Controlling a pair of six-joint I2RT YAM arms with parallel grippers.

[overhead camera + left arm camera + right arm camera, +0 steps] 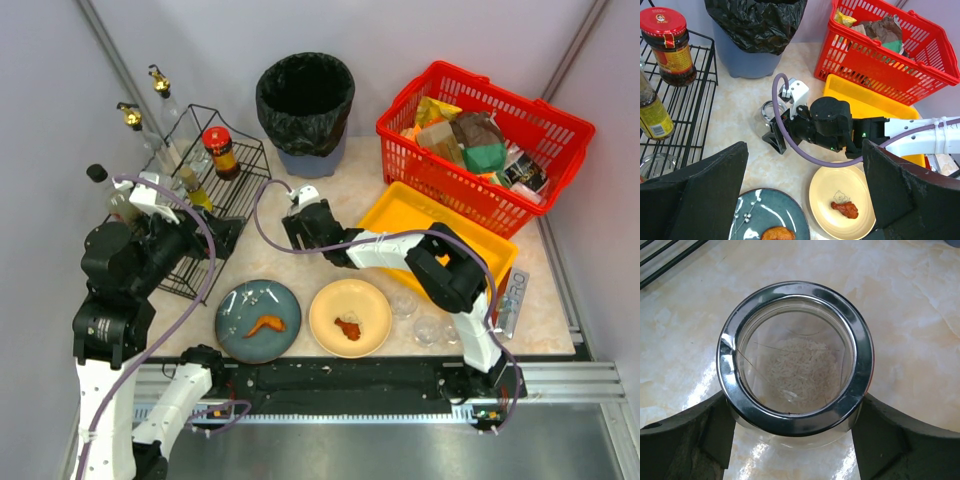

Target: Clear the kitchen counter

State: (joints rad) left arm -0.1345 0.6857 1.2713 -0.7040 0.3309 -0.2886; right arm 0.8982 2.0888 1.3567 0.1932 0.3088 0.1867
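I should next bring my right gripper to the left in the top view and let go of the jar on the wire rack's lower shelf (240, 203), because another jar stands there.
On the beige marbled kitchen counter (250, 268) stands a glass jar (795, 365) with a metal rim and rice in the bottom. My right gripper (795, 427) is shut on it, with one finger (695, 440) pressed against each side. The same jar (771, 111) shows in the left wrist view, ahead of the right wrist (825, 125). In the top view the right gripper (295, 232) covers the jar. My left gripper (800, 200) hangs open and empty above a teal plate (258, 320) with a fried piece and a cream plate (350, 317) with a chicken piece.
A black wire rack (215, 195) at the left holds a red-lidded jar (220, 150) and bottles. A black-lined bin (305, 110) stands at the back, with a red basket (480, 140) of packets to its right. A yellow tray (400, 215) lies right of centre, with clear glasses (427, 330) near it.
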